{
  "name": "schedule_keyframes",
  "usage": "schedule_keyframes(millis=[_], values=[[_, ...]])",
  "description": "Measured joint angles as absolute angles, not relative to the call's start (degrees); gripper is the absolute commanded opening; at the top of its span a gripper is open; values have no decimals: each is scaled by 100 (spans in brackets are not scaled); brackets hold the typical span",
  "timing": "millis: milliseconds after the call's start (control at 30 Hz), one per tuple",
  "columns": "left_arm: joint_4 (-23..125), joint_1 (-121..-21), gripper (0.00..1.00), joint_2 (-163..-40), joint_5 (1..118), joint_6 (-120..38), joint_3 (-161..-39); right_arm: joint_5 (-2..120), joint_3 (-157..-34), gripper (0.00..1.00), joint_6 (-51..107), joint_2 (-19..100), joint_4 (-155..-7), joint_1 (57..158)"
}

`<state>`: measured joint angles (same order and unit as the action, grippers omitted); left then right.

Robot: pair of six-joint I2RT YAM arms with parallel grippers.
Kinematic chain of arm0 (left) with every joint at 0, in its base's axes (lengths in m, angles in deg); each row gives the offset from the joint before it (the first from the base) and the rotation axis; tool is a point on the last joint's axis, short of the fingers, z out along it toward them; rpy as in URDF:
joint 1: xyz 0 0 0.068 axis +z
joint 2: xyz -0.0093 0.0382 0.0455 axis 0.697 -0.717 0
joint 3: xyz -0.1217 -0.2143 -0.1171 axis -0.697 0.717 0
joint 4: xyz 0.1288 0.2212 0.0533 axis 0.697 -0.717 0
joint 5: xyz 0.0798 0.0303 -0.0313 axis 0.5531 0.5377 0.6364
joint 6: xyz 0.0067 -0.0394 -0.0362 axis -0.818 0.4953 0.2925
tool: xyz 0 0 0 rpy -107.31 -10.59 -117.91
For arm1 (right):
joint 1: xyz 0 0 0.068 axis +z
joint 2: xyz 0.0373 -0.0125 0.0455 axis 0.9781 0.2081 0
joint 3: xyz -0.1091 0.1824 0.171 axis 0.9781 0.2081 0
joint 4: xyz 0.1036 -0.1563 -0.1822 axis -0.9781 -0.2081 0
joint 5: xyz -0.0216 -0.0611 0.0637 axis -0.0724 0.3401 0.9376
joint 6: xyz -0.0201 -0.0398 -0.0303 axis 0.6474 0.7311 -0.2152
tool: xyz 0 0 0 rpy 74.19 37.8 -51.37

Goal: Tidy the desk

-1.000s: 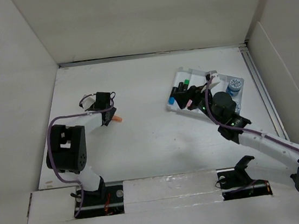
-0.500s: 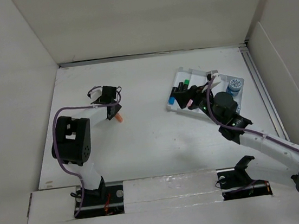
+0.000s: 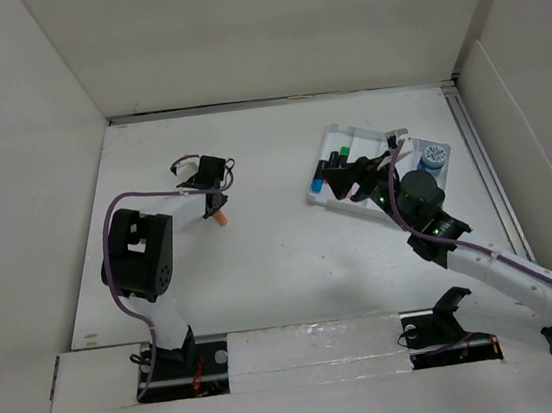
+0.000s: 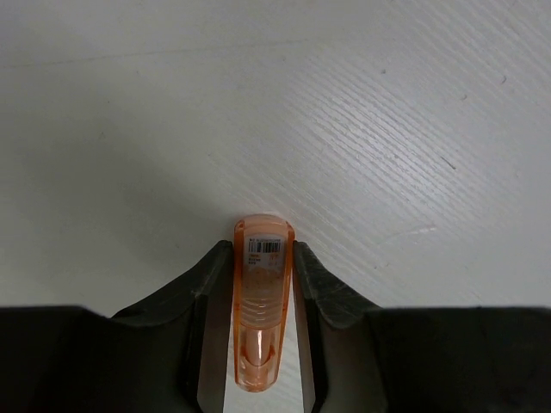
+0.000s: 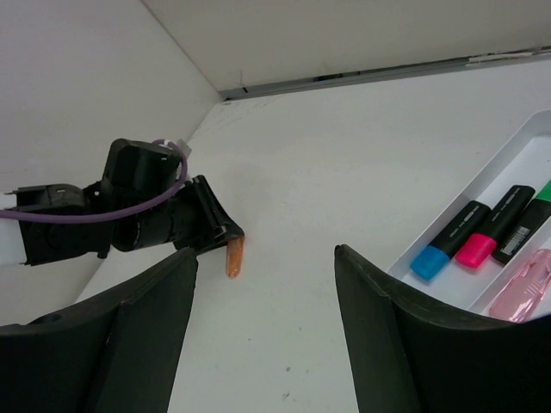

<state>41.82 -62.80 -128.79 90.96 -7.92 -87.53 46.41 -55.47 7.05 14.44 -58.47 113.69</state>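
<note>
I will lift my left gripper toward the tray (image 3: 322, 156), then lower it beside the clear pink item and release the orange one, since its look-alike is already there.
The desk (image 3: 282, 256) is a wide white tabletop. My left gripper (image 3: 218, 206) is shut on a clear orange plastic item (image 4: 262, 310) with a barcode label, low on the desk at the left middle. The item's end sticks out past the fingertips (image 3: 221, 217). It also shows in the right wrist view (image 5: 233, 255). My right gripper (image 3: 337, 172) is open and empty, held above the left end of the white compartment tray (image 3: 322, 156).
The tray (image 5: 516, 142) holds blue (image 5: 448, 249), pink (image 5: 495, 228) and green (image 5: 534, 219) highlighters and a clear pink item (image 5: 529, 288). A round blue-topped thing (image 3: 434, 157) sits at its right end. White walls border the desk.
My left gripper has swung to the right and turned, and the orange item has turned with it. My right arm has shifted slightly to the right.
</note>
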Motion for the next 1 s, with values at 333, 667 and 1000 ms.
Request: schedule_keyframes(millis=[333,667,1000], values=[[4055,-6479,0,-12931,9013,-967,-8889,4552,-5547,71,705,1385,-5913,11369],[4302,-7897,0,-12529,8191,-1376,-9525,4038,-5470,69,703,763,-5968,11369],[4656,-9043,0,-13884,7719,-1760,-12174,3199,-4937,69,659,-376,-5908,11369]])
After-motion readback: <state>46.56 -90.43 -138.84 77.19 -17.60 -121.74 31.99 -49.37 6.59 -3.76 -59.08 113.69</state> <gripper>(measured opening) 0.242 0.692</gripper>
